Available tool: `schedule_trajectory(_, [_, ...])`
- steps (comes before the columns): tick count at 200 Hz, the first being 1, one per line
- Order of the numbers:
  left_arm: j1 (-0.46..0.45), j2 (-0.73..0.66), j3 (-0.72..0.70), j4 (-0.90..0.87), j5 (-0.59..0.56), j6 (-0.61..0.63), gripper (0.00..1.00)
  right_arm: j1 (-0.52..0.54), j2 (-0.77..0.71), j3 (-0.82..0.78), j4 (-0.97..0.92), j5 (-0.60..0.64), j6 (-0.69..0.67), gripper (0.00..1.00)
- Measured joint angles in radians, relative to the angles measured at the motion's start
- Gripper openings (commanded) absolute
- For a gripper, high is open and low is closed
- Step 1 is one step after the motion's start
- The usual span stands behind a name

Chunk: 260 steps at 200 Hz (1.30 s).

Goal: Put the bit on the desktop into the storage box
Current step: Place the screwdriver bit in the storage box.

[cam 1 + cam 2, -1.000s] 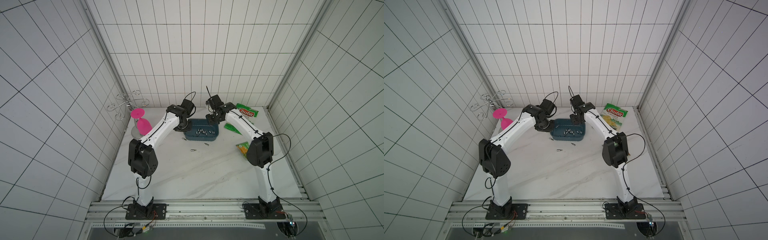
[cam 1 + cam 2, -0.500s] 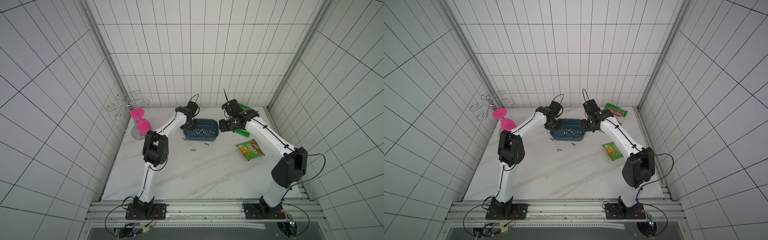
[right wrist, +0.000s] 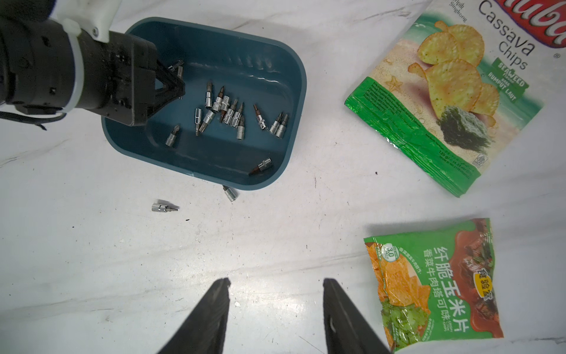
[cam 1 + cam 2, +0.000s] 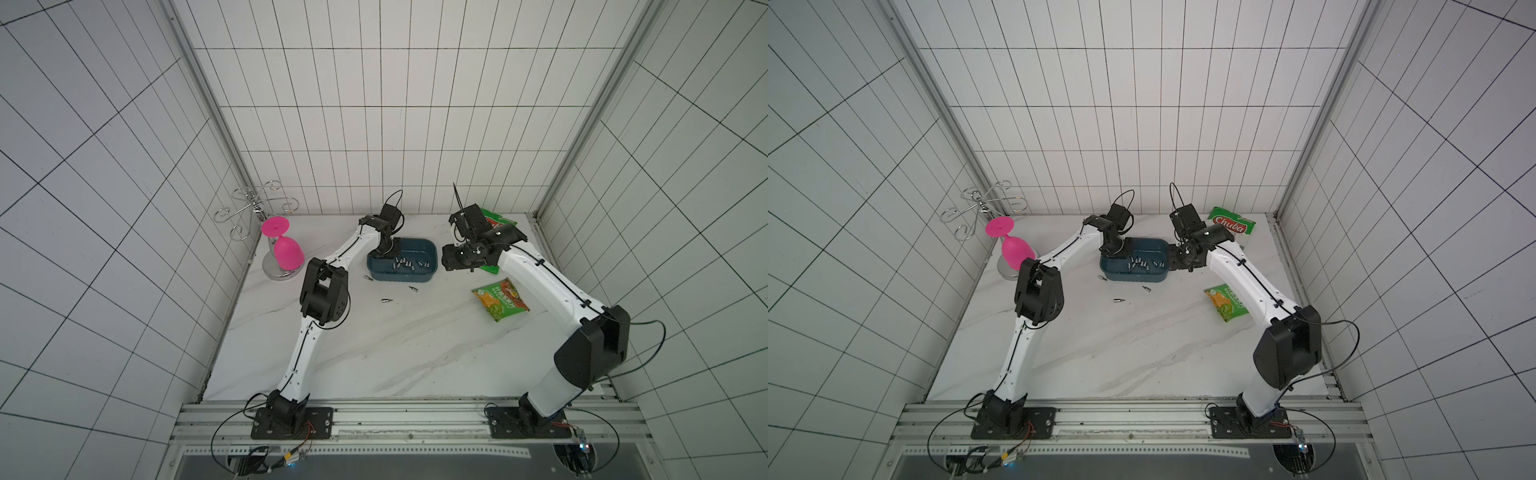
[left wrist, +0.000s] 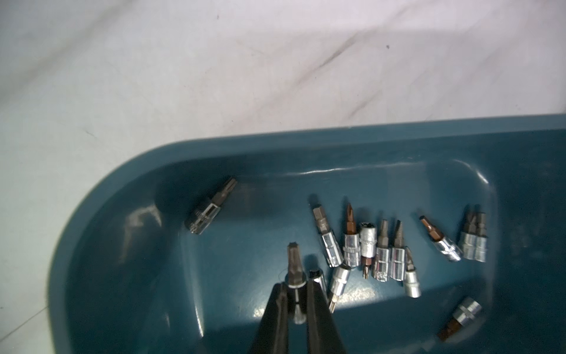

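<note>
I need to move my left gripper down into the teal storage box (image 4: 415, 248) next and release the silver bit, as the box's bare bottom beside the clustered bits is below the gripper.
The teal storage box (image 4: 415, 248) (image 4: 1150, 248) (image 3: 245, 76) sits at the back of the white marble desktop (image 4: 395, 340) and holds several bits. My left gripper (image 5: 296, 285) (image 4: 388, 250) hangs over the box's left end, shut on a silver bit (image 5: 295, 269) whose dark tip points away from the fingers. Three loose bits lie on the desktop near the box's front: (image 4: 387, 299), (image 4: 413, 287), (image 4: 367, 277). My right gripper (image 3: 275, 285) (image 4: 451, 264) hovers just right of the box, open, with nothing between its fingers.
A small green snack bag (image 4: 500, 300) (image 3: 435, 282) lies right of the loose bits. A larger Chuba chips bag (image 4: 1231, 226) (image 3: 444, 101) lies at the back right. At the back left, a pink glass (image 4: 284, 249) hangs upside down on a wire rack (image 4: 257, 208).
My right gripper has pulled back from over the box's right end to beside it, its elbow swinging out right. My left gripper stays over the box, shut on the bit.
</note>
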<state>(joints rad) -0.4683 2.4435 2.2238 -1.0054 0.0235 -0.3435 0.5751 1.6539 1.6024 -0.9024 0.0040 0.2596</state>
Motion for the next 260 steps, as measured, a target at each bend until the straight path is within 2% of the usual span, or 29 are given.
schedule_trajectory(132, [-0.002,0.07,0.035,-0.002,0.01,-0.005,0.0,0.0,0.0,-0.011,0.0,-0.003,0.003,0.52])
schedule_trajectory(167, [-0.004,0.07,0.036,-0.006,0.011,-0.005,0.27,0.0,0.0,-0.011,0.0,-0.006,0.004,0.52])
schedule_trajectory(179, [-0.006,0.07,0.036,-0.013,0.011,0.0,0.33,0.0,0.0,-0.011,0.0,-0.008,0.003,0.52])
schedule_trajectory(229, [-0.023,0.058,0.036,-0.047,0.006,-0.003,0.46,0.0,0.0,-0.014,0.0,-0.019,0.007,0.52])
schedule_trajectory(260, [-0.027,-0.027,0.024,-0.067,-0.017,0.0,0.52,0.003,-0.002,-0.018,0.0,-0.019,0.012,0.52])
